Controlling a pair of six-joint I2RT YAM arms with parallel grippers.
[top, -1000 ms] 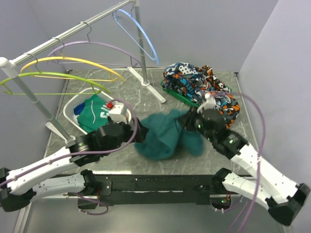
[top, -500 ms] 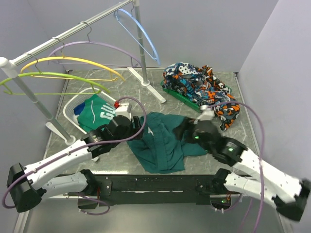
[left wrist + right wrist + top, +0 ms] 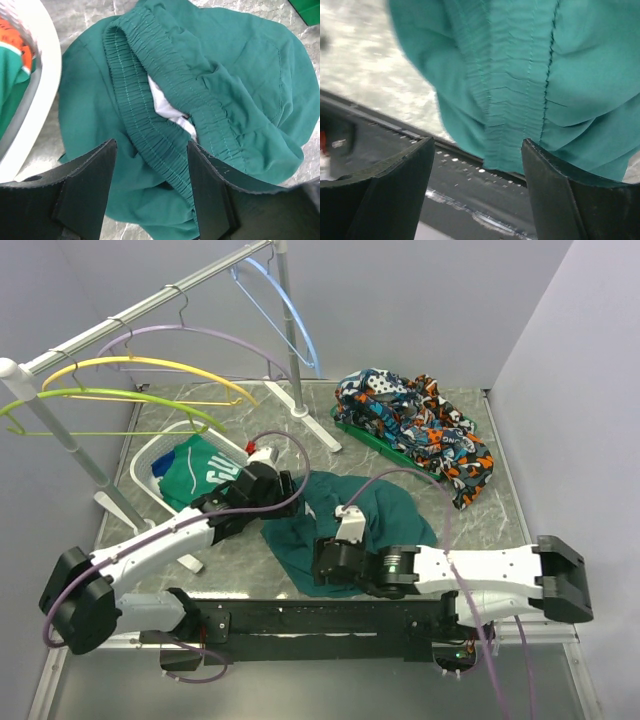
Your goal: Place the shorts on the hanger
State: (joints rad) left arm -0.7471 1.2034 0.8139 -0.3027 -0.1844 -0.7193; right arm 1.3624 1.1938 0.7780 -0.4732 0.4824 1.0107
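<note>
I need to lower my right gripper next and ease it to the right in the wrist view, as the bunched end of the shorts' waistband [image 3: 508,147] is below it and to that side.
The dark teal shorts [image 3: 375,520] lie crumpled on the table's middle, with the elastic waistband and a pale inner patch showing in the left wrist view [image 3: 165,95]. My left gripper [image 3: 293,492] is open over their left part, its jaws astride the waistband [image 3: 152,185] without closing. My right gripper [image 3: 320,565] is open at the shorts' near edge; the hem [image 3: 520,100] hangs just beyond its jaws [image 3: 477,185]. The light-blue hanger [image 3: 290,310] hangs at the right end of the rail, far behind, and nothing is on it.
A white basket [image 3: 150,465] with a green lettered garment [image 3: 195,472] stands left of the shorts. Orange-blue patterned clothes [image 3: 420,425] lie on a green tray at the back right. Purple [image 3: 200,335], yellow [image 3: 150,365] and green [image 3: 110,398] hangers hang on the rail.
The right arm swung left and low to the shorts' near edge. The left gripper shifted right over the waistband. The shorts went from bunched between the grippers to lying spread on the table.
</note>
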